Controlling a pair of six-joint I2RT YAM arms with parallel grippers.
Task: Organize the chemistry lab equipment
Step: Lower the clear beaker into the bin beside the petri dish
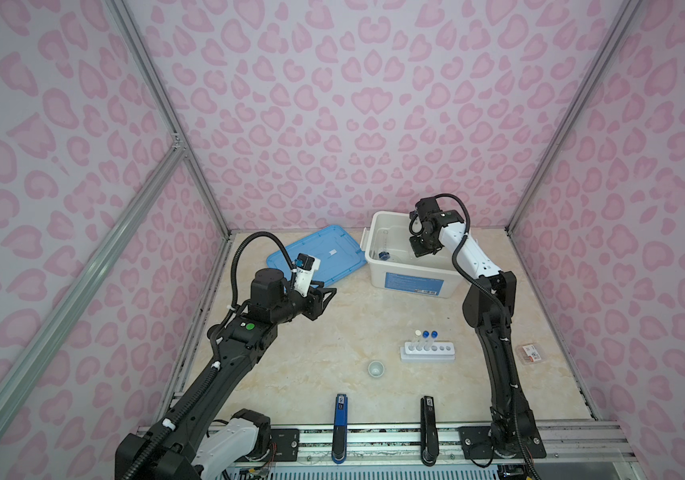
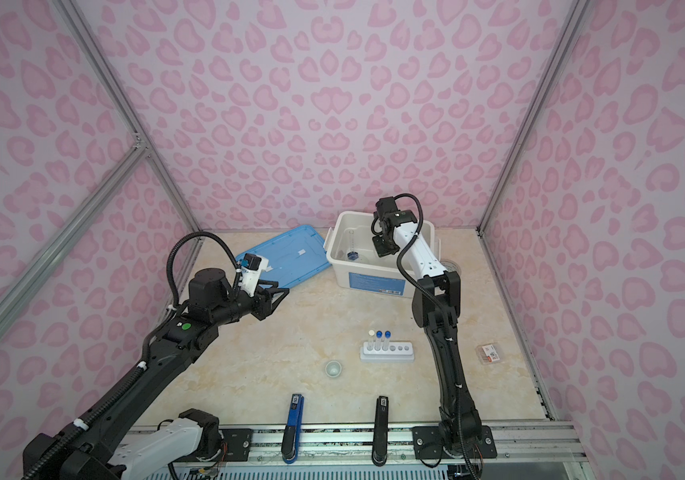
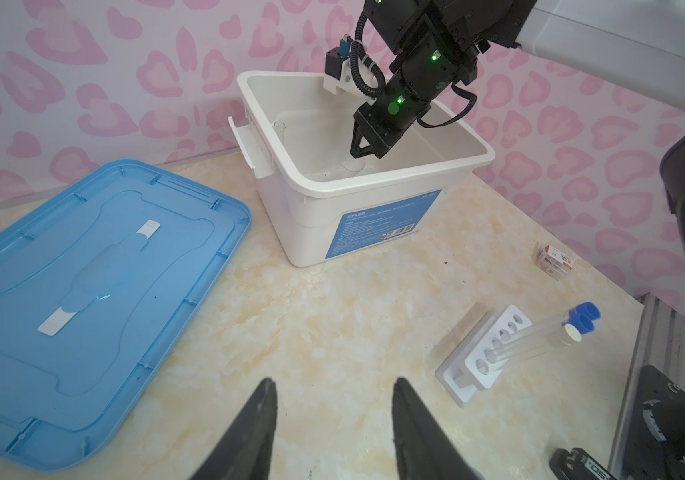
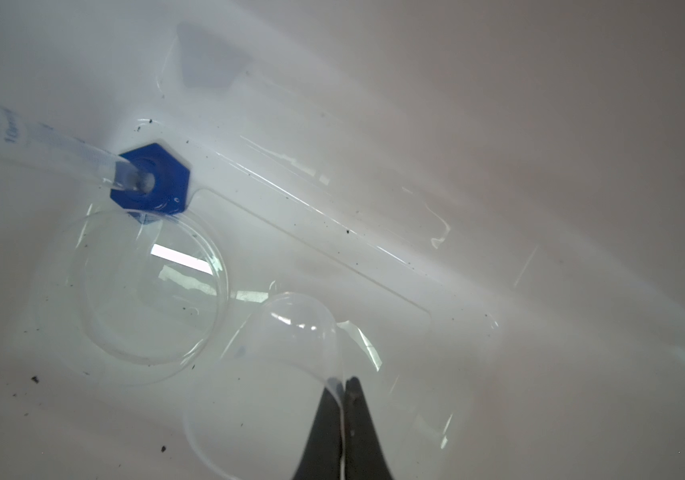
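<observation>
The right gripper moves down toward the clear round dish (image 4: 145, 291) next. It then releases the beaker on the bare bottom of the bin beside it, below my gripper.
My right gripper (image 4: 344, 379) reaches down into the white bin (image 1: 413, 282) and is shut on the thin wall of a clear beaker (image 4: 290, 332). Beside it on the bin floor lie a clear round dish (image 4: 145, 291) and the blue-based cylinder (image 4: 151, 180). On the table in front of the bin, the white six-hole rack (image 1: 428, 353) holds three capped tubes (image 1: 426, 338), two blue and one white. The small white cup (image 1: 376, 368) stands upright to the rack's left. My left gripper (image 3: 334, 382) hovers open and empty over bare table near the blue lid (image 3: 83, 311).
The blue lid (image 1: 320, 253) lies flat left of the bin, at the back. A small clear box with an orange label (image 1: 528, 353) sits near the right wall. A blue tool (image 1: 340, 428) and a black tool (image 1: 428, 428) rest on the front rail.
</observation>
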